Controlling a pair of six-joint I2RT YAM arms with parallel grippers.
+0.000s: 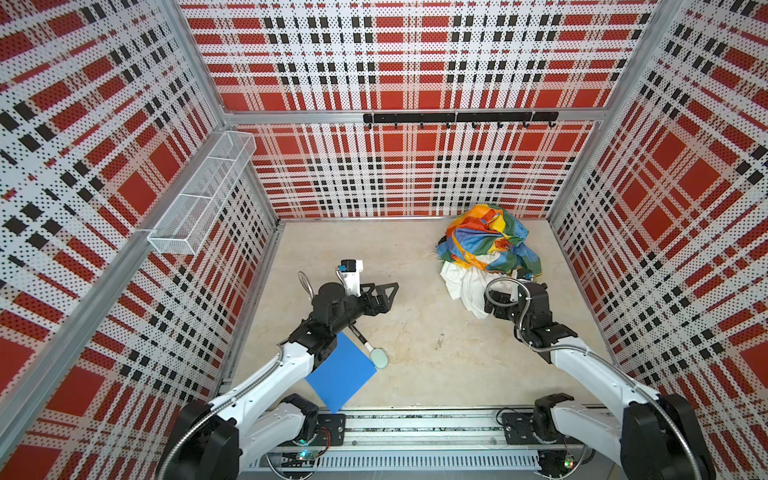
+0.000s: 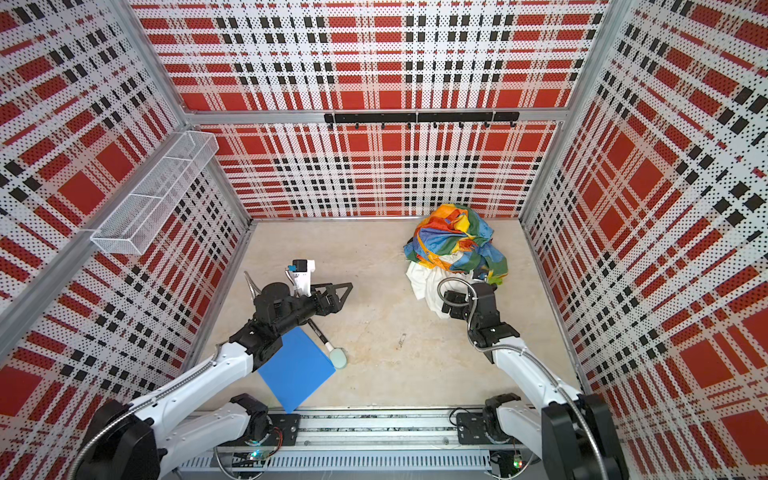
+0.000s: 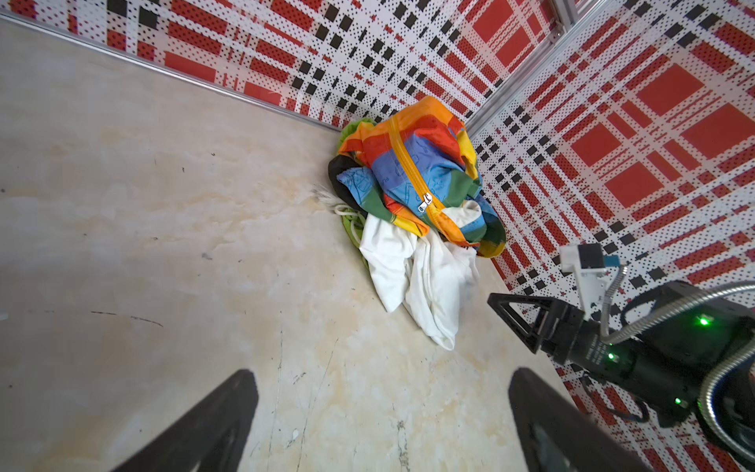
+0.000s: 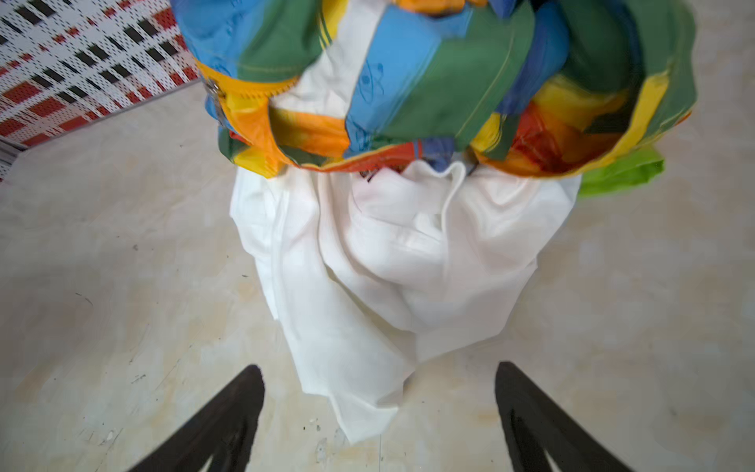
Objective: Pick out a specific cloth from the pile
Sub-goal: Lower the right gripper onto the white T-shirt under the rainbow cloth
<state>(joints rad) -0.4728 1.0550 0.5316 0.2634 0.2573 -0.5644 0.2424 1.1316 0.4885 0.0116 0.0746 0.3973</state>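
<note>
I will move my right gripper down over the white cloth's loose lower tip (image 1: 481,313) (image 4: 362,409) next and close it there, because the cloth's tip is clear of the pile and between the open fingers.
The pile (image 1: 490,243) (image 2: 455,241) lies near the back right corner, with a rainbow patchwork cloth (image 4: 429,73) on top. The white cloth (image 1: 463,286) (image 2: 428,286) (image 3: 425,278) (image 4: 388,253) spills out from under it toward the front. My right gripper (image 4: 378,374) is open just in front of the pile, low over the floor. The cloth's loose lower tip reaches between its fingers, which do not touch it. In the left wrist view the right gripper (image 3: 500,304) shows side-on beside the cloth. My left gripper (image 1: 388,296) (image 3: 382,378) stands open over bare floor at the left, empty.
A lime-green piece (image 4: 621,173) pokes out beside the white cloth. A blue sheet (image 1: 343,372) and a black-handled tool with a pale head (image 1: 379,357) lie under the left arm. A wire basket (image 1: 203,195) hangs on the left wall, a black hook rail (image 1: 459,117) on the back wall.
</note>
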